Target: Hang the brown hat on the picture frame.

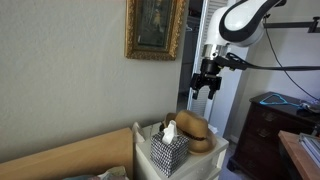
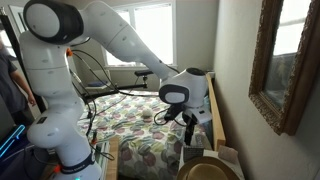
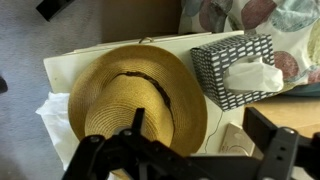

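Observation:
The brim of the brown hat beside its top (image 2: 208, 156) (image 3: 190, 134), a piece of straw, can be seen between the robot's spread fingers, so the open gripper will next go down and reach outward onto it.
The brown hat (image 3: 135, 100), tan straw with a dark band, lies on a white surface next to the checked tissue box (image 3: 232, 62). It also shows in both exterior views (image 1: 197, 132) (image 2: 210, 170). My gripper (image 1: 206, 83) hangs open and empty in the air well above the hat; it also shows in an exterior view (image 2: 186, 118). In the wrist view its two dark fingers (image 3: 200, 135) are spread, one over the hat and the other off to its right. The picture frame (image 1: 155, 28), gilded with a dark painting, hangs on the wall up and left of the gripper, and it appears at the right edge (image 2: 283, 60).
A white nightstand (image 1: 215, 160) holds the hat and the tissue box (image 1: 169, 147). A brown headboard (image 1: 70, 155) runs along the wall. A dark dresser (image 1: 265, 125) stands to the right. A bed with a floral quilt (image 2: 140, 130) lies behind the arm.

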### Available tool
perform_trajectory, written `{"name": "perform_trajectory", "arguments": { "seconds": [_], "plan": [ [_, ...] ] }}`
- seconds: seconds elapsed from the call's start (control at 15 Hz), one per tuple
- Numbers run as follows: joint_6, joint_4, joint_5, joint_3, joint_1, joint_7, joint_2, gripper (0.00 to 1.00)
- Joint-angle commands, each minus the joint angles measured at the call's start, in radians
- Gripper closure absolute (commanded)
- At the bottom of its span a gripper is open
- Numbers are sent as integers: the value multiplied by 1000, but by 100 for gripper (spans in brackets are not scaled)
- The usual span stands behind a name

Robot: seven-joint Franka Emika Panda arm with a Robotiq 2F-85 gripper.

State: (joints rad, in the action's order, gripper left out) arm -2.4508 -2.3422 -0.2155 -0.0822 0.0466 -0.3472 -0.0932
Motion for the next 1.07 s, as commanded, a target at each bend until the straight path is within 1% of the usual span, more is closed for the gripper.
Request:
{"name": "perform_trajectory", "arguments": {
  "seconds": [0.0, 0.13, 0.53, 0.67, 0.73, 1.0],
  "plan": [
    [-79, 78, -17, -2, 7, -37, -143, 0],
    [-100, 117, -4, -9, 8, -28, -208, 0],
    [-62, 250, -6, -1, 39, 90, -324, 0],
    [-27, 291, -8, 0, 53, 120, -347, 0],
    [-75, 232, 1, -11, 30, 78, -313, 0],
    [-69, 251, 10, -15, 30, 82, -338, 0]
  ]
}}
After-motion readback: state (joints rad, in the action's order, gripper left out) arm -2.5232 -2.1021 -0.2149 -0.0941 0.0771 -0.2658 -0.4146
